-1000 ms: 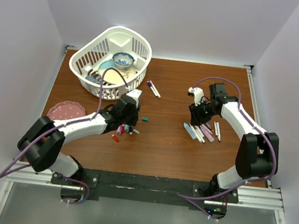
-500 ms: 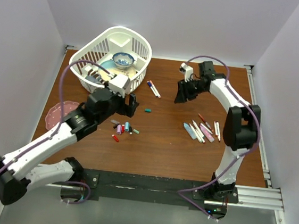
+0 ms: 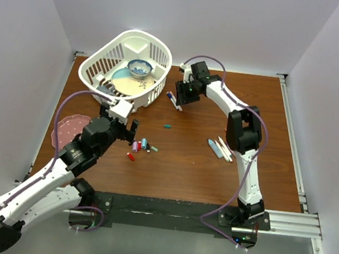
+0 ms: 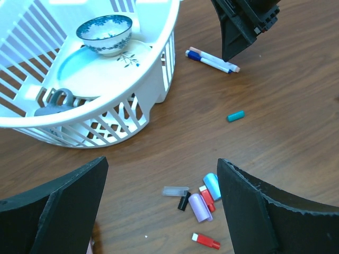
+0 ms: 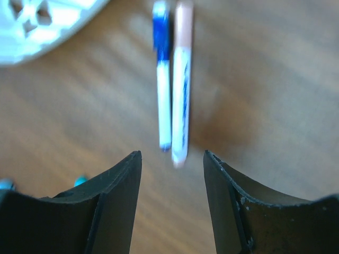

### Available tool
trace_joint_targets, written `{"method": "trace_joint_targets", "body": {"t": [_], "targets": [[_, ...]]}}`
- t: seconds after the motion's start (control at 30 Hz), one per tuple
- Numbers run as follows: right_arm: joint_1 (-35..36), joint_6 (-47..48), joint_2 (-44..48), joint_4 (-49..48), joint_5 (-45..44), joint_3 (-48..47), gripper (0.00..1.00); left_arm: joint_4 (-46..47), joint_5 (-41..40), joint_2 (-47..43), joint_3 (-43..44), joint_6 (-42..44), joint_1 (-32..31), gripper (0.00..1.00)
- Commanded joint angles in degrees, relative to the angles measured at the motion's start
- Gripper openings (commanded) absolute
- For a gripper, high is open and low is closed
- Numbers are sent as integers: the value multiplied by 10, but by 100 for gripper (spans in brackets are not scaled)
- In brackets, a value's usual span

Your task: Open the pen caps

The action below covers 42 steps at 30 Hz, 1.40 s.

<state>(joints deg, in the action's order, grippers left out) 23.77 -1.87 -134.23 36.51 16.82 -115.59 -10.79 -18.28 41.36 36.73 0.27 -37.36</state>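
I will lower my right gripper next to the pink-ended white pen's lower end (image 3: 179,108) (image 5: 179,155), with its open fingers on both sides of it, and close, because that end sticks out past the blue-ended pen beside it.
Several loose pen caps (image 3: 140,146) lie in a cluster left of centre: purple, light blue, red, black and a clear one (image 4: 201,198). A teal cap (image 4: 235,116) lies apart from them (image 3: 167,127). My left gripper (image 4: 162,160) hangs above and just left of the cluster (image 3: 134,130), open and empty. Two pens (image 3: 174,100), one with a blue end and one with a pink end, lie side by side near the basket (image 5: 172,100). My right gripper (image 5: 172,159) is open just short of their tips, holding nothing (image 3: 181,93). More pens (image 3: 221,149) lie at the right.
A white basket (image 3: 159,53) with a blue-patterned bowl, a plate and a grey mug stands at the back left (image 4: 159,79). A pink plate (image 3: 66,125) lies near the left edge, partly under my left arm.
My left gripper opened wide and drew back from the cap cluster. My right arm swung from the pens at the right across to the two pens by the basket, its jaws widening.
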Motion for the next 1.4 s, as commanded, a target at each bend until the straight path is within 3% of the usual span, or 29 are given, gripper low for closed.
{"method": "trace_joint_targets", "body": {"t": [0.0, 0.57, 0.9, 0.97, 1.17, 1.37], "targets": [[9, -18, -36, 7, -71, -85, 54, 37, 4, 0, 4, 16, 17, 89], [22, -4, -76, 22, -152, -97, 38, 39, 22, 2, 4, 11, 35, 89], [17, 57, -32, 18, -263, -1, 31, 38, 27, -4, 2, 7, 36, 89], [11, 62, -21, 18, -267, 18, 22, 38, 32, -5, 2, 7, 36, 89], [-19, 64, 77, -14, -220, 143, 0, 38, 40, -5, 0, 3, 36, 90], [-59, 58, 231, -67, -71, 295, 0, 34, 75, 13, 7, -27, 44, 93]]}}
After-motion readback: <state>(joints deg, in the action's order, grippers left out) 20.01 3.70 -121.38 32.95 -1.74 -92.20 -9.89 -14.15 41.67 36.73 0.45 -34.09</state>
